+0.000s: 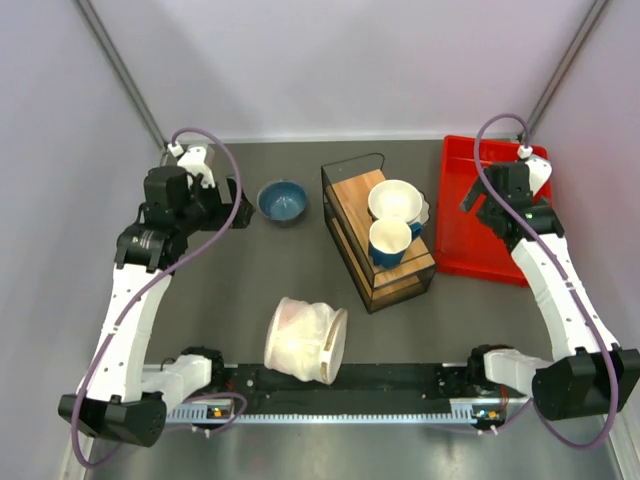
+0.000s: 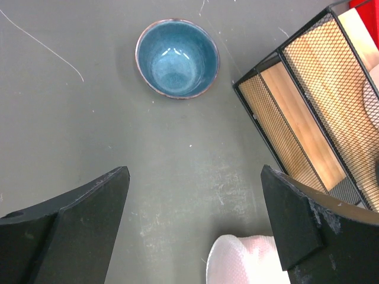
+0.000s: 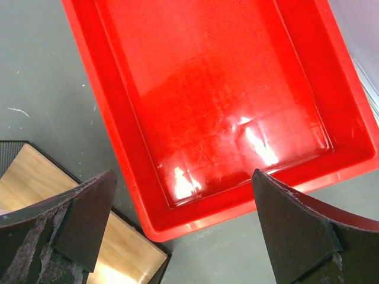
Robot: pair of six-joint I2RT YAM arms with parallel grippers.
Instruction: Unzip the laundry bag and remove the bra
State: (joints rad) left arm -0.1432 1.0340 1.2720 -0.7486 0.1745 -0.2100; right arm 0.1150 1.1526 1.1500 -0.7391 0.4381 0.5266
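Note:
The bag [image 1: 303, 341] is shut, so my left gripper will next go back and down to the bag's beige zipper seam, below and to its right in the top view.
The laundry bag [image 1: 303, 341], a white mesh cylinder with a pale pink tint inside, lies on its side at the near middle of the table. Its edge shows at the bottom of the left wrist view [image 2: 243, 260]. The bra is not seen apart from the pink tint through the mesh. My left gripper [image 1: 228, 200] is open and empty, held high at the far left, well away from the bag. My right gripper [image 1: 478, 196] is open and empty above the near edge of the red tray [image 1: 492, 205].
A blue bowl [image 1: 282, 200] sits at the back left, also in the left wrist view [image 2: 177, 57]. A black wire rack with wooden shelves [image 1: 372, 240] holds a white bowl [image 1: 396, 199] and a blue cup [image 1: 388, 241]. The red tray [image 3: 219, 100] holds nothing.

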